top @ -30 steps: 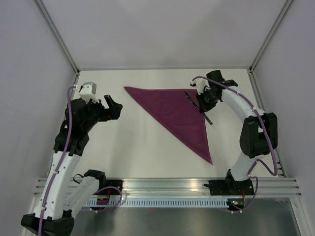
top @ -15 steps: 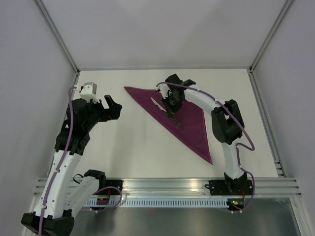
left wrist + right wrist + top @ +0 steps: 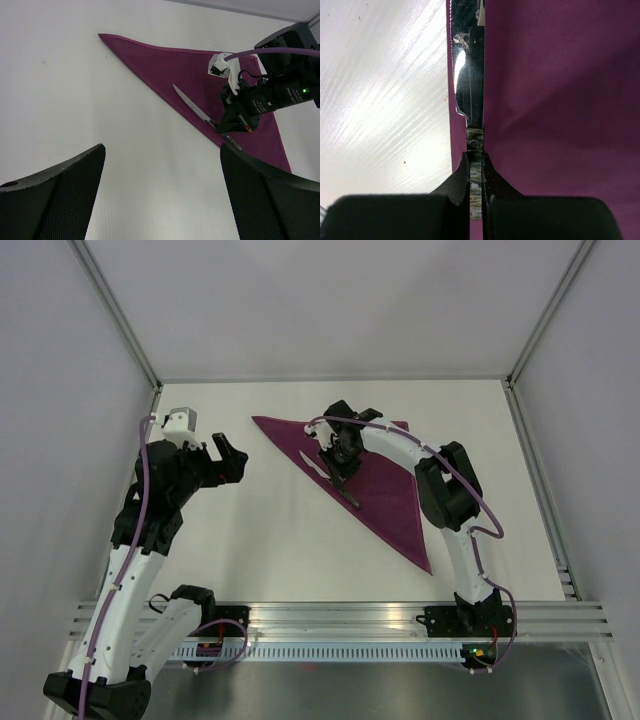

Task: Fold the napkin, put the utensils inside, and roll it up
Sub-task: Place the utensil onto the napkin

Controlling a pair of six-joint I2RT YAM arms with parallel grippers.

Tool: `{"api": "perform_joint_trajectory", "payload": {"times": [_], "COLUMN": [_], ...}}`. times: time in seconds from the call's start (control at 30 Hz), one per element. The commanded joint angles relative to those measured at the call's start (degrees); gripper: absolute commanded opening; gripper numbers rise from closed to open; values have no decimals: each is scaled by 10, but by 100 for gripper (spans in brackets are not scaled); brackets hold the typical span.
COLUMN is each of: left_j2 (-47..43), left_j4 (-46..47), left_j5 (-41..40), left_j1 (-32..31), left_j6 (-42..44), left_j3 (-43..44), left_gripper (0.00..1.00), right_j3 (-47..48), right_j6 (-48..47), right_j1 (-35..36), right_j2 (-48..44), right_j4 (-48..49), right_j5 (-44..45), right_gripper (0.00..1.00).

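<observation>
My right gripper carries the knife slightly down onto the napkin just inside the napkin's long edge next, before I release the knife.
The purple napkin lies folded into a triangle on the white table. My right gripper is shut on the knife, gripping the dark handle just behind the blade. The knife runs along the napkin's long left edge, blade pointing to the far left, very low over the cloth or on it. In the right wrist view my right gripper pinches the handle, with the silver blade ahead over the napkin. My left gripper is open and empty, left of the napkin. The left wrist view shows the knife and the napkin.
The white table is walled by grey panels at the back and both sides. An aluminium rail with the arm bases runs along the near edge. My right arm arches over the napkin's right half.
My right gripper has carried the knife from the napkin's right corner leftward across the cloth to its long left edge and lowered it. The left arm has not moved.
</observation>
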Motion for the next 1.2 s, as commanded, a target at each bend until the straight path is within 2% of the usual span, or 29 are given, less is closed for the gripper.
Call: {"api": "perform_joint_trajectory", "payload": {"times": [0.0, 1.17], "left_j2": [0, -3], "left_j4": [8, 7], "left_j5": [-7, -2], "left_j1": [0, 0], "left_j6": [20, 22], "left_j3": [-2, -1], "left_gripper": [100, 100], "right_j3": [29, 24], "right_j6": [36, 41], "right_j1": [4, 17], "right_j2": [11, 41], "right_j4": [-25, -32], "right_j5": [9, 17], "right_gripper": [0, 0]}}
